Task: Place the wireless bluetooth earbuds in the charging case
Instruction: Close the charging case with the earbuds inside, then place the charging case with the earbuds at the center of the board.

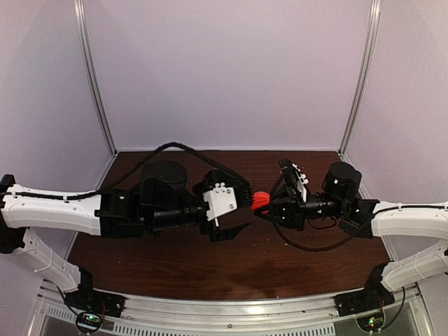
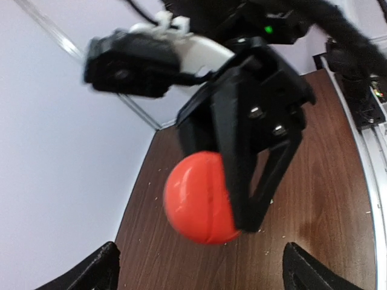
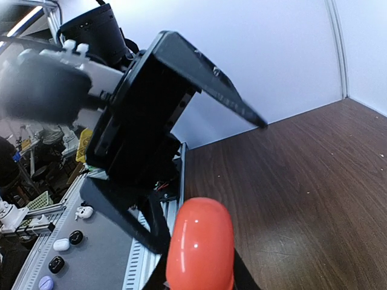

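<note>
My right gripper will next move down away from the left gripper and release the charging case (image 1: 260, 200) on the tabletop, as bare wood lies below my right gripper.
The charging case (image 1: 260, 200) is a glossy red puck held in the air over the table's middle, between the two arms. My right gripper (image 1: 271, 206) is shut on it. In the left wrist view the case (image 2: 193, 205) shows a seam around it, with a black finger (image 2: 254, 181) of the right gripper clamped across its right side. In the right wrist view the case (image 3: 201, 244) stands edge-on between the jaws. My left gripper (image 1: 243, 197) is open and empty, its fingertips (image 2: 91, 272) spread wide just short of the case. No earbuds are in view.
The dark wooden table (image 1: 210, 262) has white walls behind and at both sides, and a metal rail (image 1: 231, 308) along its near edge. Fine crumbs lie on the wood (image 2: 338, 199). Small white and black objects (image 3: 60, 244) lie on a grey surface beyond the rail.
</note>
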You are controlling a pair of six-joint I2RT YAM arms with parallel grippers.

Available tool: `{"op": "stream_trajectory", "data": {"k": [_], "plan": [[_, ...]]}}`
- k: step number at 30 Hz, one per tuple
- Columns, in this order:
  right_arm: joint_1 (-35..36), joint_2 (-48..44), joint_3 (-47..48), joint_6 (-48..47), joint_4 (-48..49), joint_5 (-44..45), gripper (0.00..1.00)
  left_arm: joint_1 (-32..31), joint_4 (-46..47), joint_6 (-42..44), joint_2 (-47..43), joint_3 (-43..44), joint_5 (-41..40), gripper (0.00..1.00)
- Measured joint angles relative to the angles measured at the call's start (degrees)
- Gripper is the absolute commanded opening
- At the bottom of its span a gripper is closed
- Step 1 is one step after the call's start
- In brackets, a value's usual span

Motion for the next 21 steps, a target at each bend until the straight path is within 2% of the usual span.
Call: {"op": "stream_trajectory", "data": {"k": [4,10,21], "plan": [[-3.5,1.2,0.3,0.1,-1.4,1.7,0.00,7.2,3.4,-8.7,-4.7,-4.5,0.3,0.98],[-12.3,8.2,3.4,1.6,-6.7,6.5,0.00,15.8,6.5,-23.7,-7.6,-6.8,0.9,0.98],[-28.0,26.6,11.8,1.1,-20.7,15.3,0.01,22.3,4.6,-39.1,-7.2,-7.3,1.1,0.98]]}}
